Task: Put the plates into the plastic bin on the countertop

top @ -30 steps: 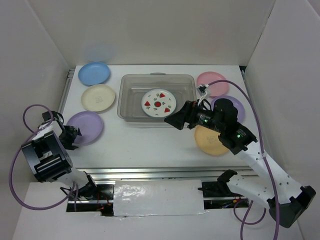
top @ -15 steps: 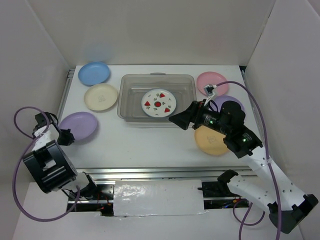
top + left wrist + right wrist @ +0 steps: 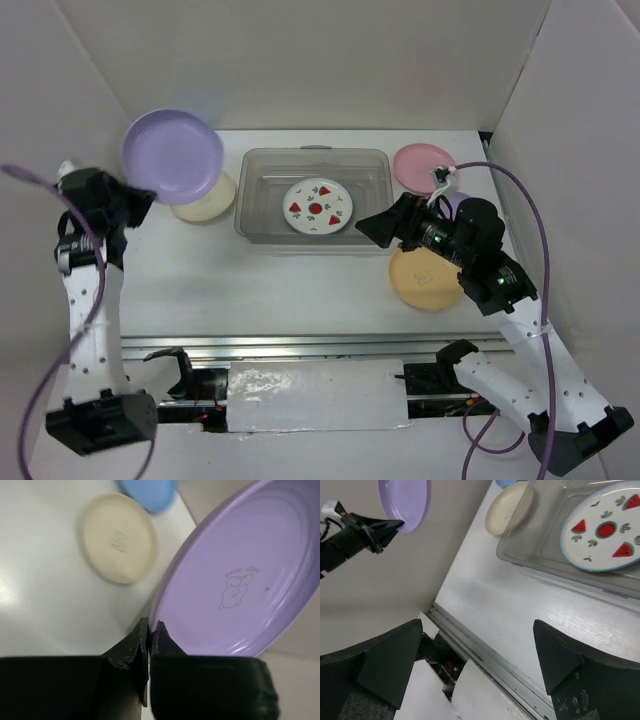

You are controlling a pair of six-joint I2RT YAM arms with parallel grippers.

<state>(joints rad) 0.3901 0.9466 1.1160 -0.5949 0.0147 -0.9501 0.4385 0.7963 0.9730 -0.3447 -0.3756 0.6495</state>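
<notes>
I need to swing my left gripper across and down and release the purple plate (image 3: 172,155) onto the watermelon-print plate (image 3: 317,206), as that lies below and to its right in the top view.
My left gripper (image 3: 143,199) (image 3: 150,630) is shut on the rim of a purple plate (image 3: 172,155) (image 3: 240,580) and holds it tilted in the air above the countertop's (image 3: 280,290) far left. Below it lie a cream plate (image 3: 117,537) (image 3: 207,208) and a blue plate (image 3: 147,490). The plastic bin (image 3: 258,160) (image 3: 545,565) holds the watermelon-print plate (image 3: 317,205) (image 3: 602,527). My right gripper (image 3: 372,226) (image 3: 477,630) hangs open and empty by the bin's right front corner. A pink plate (image 3: 424,163) and an orange-yellow plate (image 3: 425,282) lie at the right.
White walls close in the left, back and right sides. A metal rail (image 3: 310,345) (image 3: 485,655) runs along the near edge. The right arm (image 3: 480,255) reaches over the plates on the right and hides part of them.
My left gripper has shut on the purple plate's rim and lifted it off the countertop, up and toward the back. The right gripper has drawn back a little to the right, still open.
</notes>
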